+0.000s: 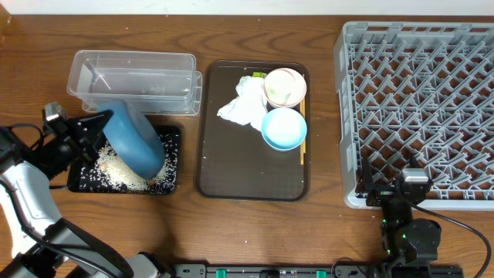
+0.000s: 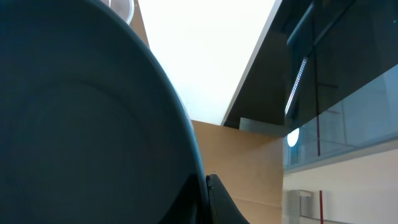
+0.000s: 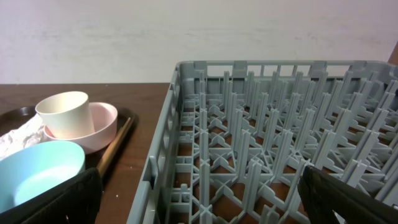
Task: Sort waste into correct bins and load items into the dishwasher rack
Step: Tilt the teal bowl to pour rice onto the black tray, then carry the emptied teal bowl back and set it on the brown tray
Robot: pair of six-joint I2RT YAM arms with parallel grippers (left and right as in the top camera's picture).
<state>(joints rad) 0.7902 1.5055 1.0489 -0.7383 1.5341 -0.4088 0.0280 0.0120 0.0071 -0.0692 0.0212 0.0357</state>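
Observation:
I should swing my left gripper across and down, levelling the bowl to release, as the serving tray's bare front (image 1: 233,164) lies to the gripper's right in the overhead view.
My left gripper (image 1: 103,125) is shut on the rim of the large dark blue bowl (image 1: 135,143) and holds it tipped over the black tray (image 1: 123,191), where white rice (image 1: 116,171) lies. The bowl fills the left half of the left wrist view (image 2: 81,124). The clear container (image 1: 131,54) stands behind the black tray. On the brown serving tray (image 1: 247,174) are the white napkin (image 1: 243,108), a green-yellow wrapper (image 1: 257,75), the pinkish-white cup (image 1: 284,86), the light blue bowl (image 1: 284,128) and the chopsticks (image 1: 303,147). My right gripper (image 3: 199,205) is open and empty at the front edge of the grey rack (image 1: 421,100).
In the right wrist view a whitish cup (image 3: 64,114) lies in a pink dish (image 3: 102,124), beside the light blue bowl (image 3: 37,171) and the chopsticks (image 3: 115,146). The rack (image 3: 261,143) holds nothing. Bare wood lies between the serving tray and the rack.

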